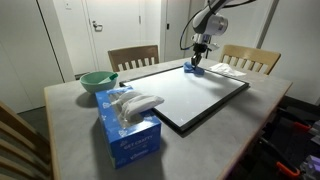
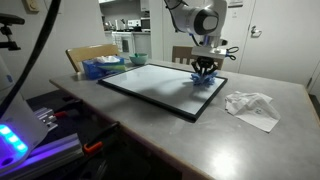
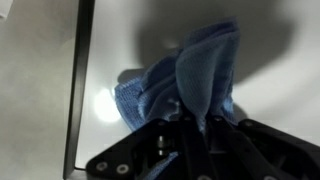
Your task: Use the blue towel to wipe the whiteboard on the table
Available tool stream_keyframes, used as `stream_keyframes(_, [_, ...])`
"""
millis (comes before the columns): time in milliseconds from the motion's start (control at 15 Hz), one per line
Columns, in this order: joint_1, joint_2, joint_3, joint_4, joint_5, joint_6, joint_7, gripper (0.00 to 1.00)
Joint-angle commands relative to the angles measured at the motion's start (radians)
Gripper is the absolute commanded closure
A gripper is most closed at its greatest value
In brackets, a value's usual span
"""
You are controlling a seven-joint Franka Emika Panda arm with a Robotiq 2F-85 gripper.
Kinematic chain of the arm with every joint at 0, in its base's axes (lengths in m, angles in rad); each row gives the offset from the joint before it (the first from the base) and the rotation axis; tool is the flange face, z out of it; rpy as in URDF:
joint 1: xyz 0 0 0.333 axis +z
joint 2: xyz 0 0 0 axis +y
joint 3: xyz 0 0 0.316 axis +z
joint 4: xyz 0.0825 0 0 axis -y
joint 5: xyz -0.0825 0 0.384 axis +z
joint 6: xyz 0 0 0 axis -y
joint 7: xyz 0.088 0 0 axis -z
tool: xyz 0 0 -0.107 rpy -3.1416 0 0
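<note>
The blue towel (image 3: 185,75) slides across toward the whiteboard's black frame by the white cloth next, then my gripper opens, since part of the whiteboard still shows.
The whiteboard (image 1: 195,93) lies flat on the table, white with a black frame; it also shows in the exterior view (image 2: 160,83) and the wrist view (image 3: 120,40). The blue towel (image 3: 185,75) is bunched up and pressed on the board near its far corner. It shows in both exterior views (image 1: 194,69) (image 2: 205,78). My gripper (image 3: 198,125) is shut on the blue towel from above, its fingers pinching a fold; it shows in both exterior views (image 1: 199,52) (image 2: 206,62). The board's black frame edge (image 3: 82,80) runs just left of the towel.
A blue tissue box (image 1: 128,125) stands at the table's near corner, beside a green bowl (image 1: 98,81). A crumpled white cloth (image 2: 253,106) lies on the table next to the board. Wooden chairs (image 1: 134,58) (image 1: 253,58) stand behind the table.
</note>
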Motion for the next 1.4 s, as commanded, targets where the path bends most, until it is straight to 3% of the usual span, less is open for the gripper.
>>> stream_keyframes(0, [-0.058, 0.019, 0.007, -0.002, 0.039, 0.002, -0.049, 0.98])
stream_keyframes(400, [-0.095, 0.041, 0.007, 0.023, 0.056, -0.006, -0.064, 0.98])
stream_keyframes(467, [-0.096, 0.036, 0.008, 0.022, 0.056, -0.013, -0.072, 0.66])
stream_keyframes(600, [-0.095, 0.016, 0.008, 0.010, 0.051, -0.022, -0.093, 0.59])
stream_keyframes(1133, [-0.072, -0.143, -0.016, -0.072, 0.043, -0.139, -0.128, 0.02])
stream_keyframes(1333, [-0.065, -0.198, -0.024, -0.085, 0.050, -0.213, -0.134, 0.00])
